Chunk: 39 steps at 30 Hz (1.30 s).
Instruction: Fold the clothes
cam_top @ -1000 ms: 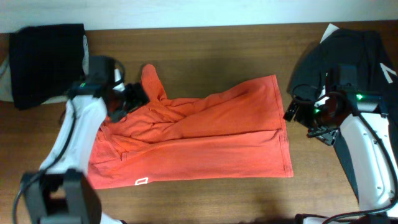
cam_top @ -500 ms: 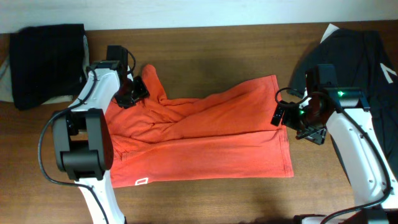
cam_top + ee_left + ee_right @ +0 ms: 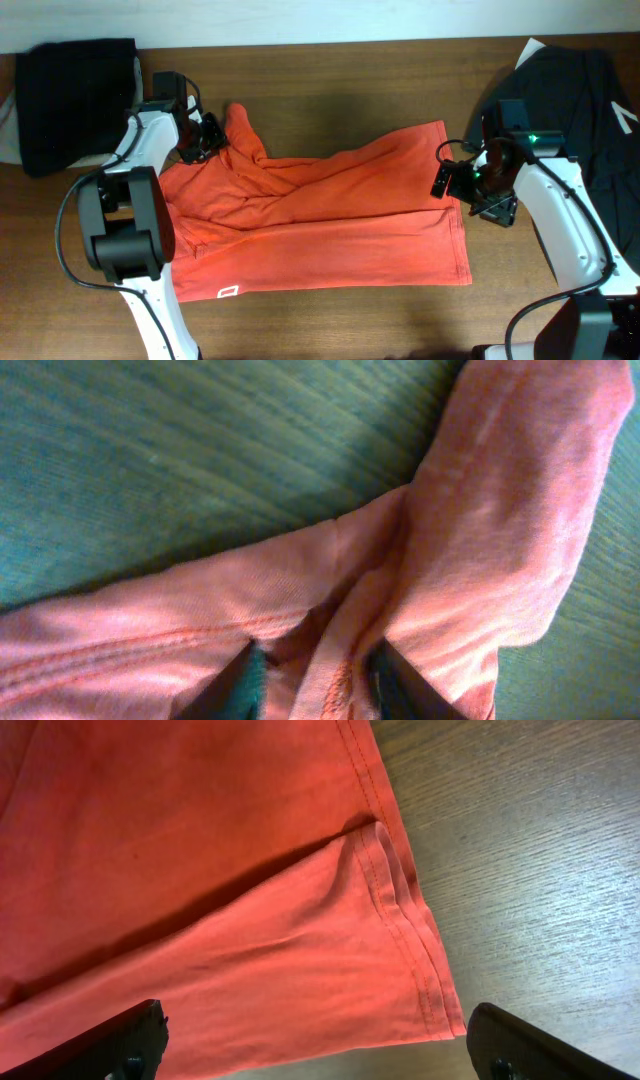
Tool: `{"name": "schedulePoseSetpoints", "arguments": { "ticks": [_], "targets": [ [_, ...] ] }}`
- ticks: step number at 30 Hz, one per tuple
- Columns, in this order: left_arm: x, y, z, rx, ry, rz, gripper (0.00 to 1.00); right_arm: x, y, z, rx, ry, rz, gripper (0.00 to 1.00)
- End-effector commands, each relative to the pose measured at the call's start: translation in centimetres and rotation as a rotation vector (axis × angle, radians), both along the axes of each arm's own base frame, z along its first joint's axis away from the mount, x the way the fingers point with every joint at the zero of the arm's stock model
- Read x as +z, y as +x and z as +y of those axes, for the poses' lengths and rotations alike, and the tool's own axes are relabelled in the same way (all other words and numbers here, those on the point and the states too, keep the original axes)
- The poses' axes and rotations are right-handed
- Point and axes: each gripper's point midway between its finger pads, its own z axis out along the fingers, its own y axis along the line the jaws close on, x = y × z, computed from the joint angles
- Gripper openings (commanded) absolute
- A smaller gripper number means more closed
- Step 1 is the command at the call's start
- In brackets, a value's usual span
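Next, the right gripper moves outward and down onto the shirt's far hem corner [image 3: 440,127], since that corner lies outward of its open fingers and below them.
The clothes, a red-orange T-shirt [image 3: 320,220], lie crumpled across the wooden table [image 3: 350,80], with one sleeve [image 3: 240,125] pointing to the far edge. My left gripper [image 3: 205,140] sits at the seam under that sleeve. In the left wrist view its fingers [image 3: 235,685] stand close together, pinching a ridge of the shirt [image 3: 500,510] between them [image 3: 315,685]. My right gripper [image 3: 445,182] hovers over the shirt's right hem. In the right wrist view it [image 3: 315,1050] is wide open, its fingertips [image 3: 110,1045] spanning the hem corner of the cloth [image 3: 200,870] without touching it.
A black folded garment [image 3: 75,95] lies at the far left corner. Another dark garment [image 3: 580,90] is heaped at the far right, behind my right arm. A small white label [image 3: 227,291] shows near the shirt's front left edge.
My left gripper has moved up to the sleeve seam and closed on the cloth. The right gripper has shifted left, onto the shirt's right hem, still open.
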Motion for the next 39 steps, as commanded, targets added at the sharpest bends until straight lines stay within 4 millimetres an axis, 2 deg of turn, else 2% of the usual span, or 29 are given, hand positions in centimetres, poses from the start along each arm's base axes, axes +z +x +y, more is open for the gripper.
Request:
{"name": "schedulePoseSetpoints", "arguments": {
  "ticks": [1, 3, 5, 6, 7, 8, 9, 10, 13, 16, 20, 22, 26, 27, 28, 29, 33, 37, 38, 39],
  "targets": [
    [-1.8, -0.1, -0.6, -0.023, -0.024, 0.023, 0.13, 0.3, 1.4, -0.1, 0.011, -0.018, -0.053, 0.98],
    [-1.8, 0.0, -0.7, -0.023, -0.025, 0.019, 0.01, 0.8, 3.5, -0.1, 0.01, -0.019, -0.143, 0.98],
    [-1.7, 0.3, -0.2, -0.015, -0.022, 0.004, 0.01, 1.9, 5.9, -0.1, 0.007, -0.012, -0.244, 0.84],
    [-1.7, 0.4, 0.3, -0.004, -0.008, 0.001, 0.01, 2.4, 7.2, -0.1, 0.008, -0.014, -0.303, 0.96],
    [-1.8, 0.6, 1.3, 0.014, 0.012, -0.006, 0.01, 3.0, 9.9, -0.2, 0.061, -0.033, -0.408, 0.99],
    [-1.7, 0.8, 2.0, 0.028, 0.014, -0.015, 0.01, 2.7, 12.1, -0.2, 0.083, -0.043, -0.47, 0.99],
    [-1.7, 0.9, 2.5, 0.037, 0.015, -0.017, 0.01, 1.1, 14.7, -0.1, 0.161, -0.068, -0.505, 0.99],
    [-1.7, 0.9, 2.5, 0.036, 0.015, -0.016, 0.01, -0.2, 16.3, -0.1, 0.268, -0.11, -0.504, 0.99],
    [-1.7, 1.0, 2.5, 0.035, 0.031, -0.021, 0.01, -3.8, 20.4, -1.5, 0.283, -0.157, -0.399, 0.98],
    [-1.8, 1.0, 2.7, 0.041, 0.046, -0.018, 0.01, -5.4, 23.4, -2.0, 0.33, -0.223, -0.347, 0.97],
    [-1.9, 1.0, 3.1, 0.047, 0.063, -0.017, 0.01, -8.2, 23.6, -1.7, 0.339, -0.207, -0.314, 0.89],
    [-2.1, 0.9, 4.6, 0.089, 0.117, -0.008, 0.01, -9.7, 23.0, -1.3, 0.349, -0.2, -0.277, 0.88],
    [-2.1, 1.0, 5.1, 0.103, 0.123, -0.012, 0.01, -10.2, 22.9, -1.2, 0.352, -0.197, -0.267, 0.79],
    [-2.1, 1.1, 5.4, 0.108, 0.136, -0.015, 0.01, -10.2, 22.9, -1.2, 0.352, -0.197, -0.267, 0.72],
    [-2.1, 1.2, 5.4, 0.107, 0.136, -0.02, 0.01, -10.2, 22.9, -1.2, 0.352, -0.197, -0.267, 0.55],
    [-2.0, 1.5, 5.4, 0.108, 0.137, -0.033, 0.01, -10.3, 23.1, -1.2, 0.348, -0.198, -0.271, 0.44],
    [-1.9, 1.7, 5.4, 0.109, 0.138, -0.042, 0.01, -12.4, 22.9, -1.2, 0.346, -0.192, -0.243, 0.44],
    [-1.9, 1.8, 5.4, 0.109, 0.138, -0.047, 0.01, -12.3, 23.8, -1.0, 0.328, -0.182, -0.281, 0.44],
    [-1.8, 1.9, 5.5, 0.109, 0.138, -0.049, 0.01, -12.1, 24.1, -0.1, 0.339, -0.132, -0.302, 0.45],
    [-1.8, 1.9, 5.4, 0.108, 0.138, -0.049, 0.01, -12.0, 24.2, 0.1, 0.333, -0.125, -0.308, 0.44]
  ]
}}
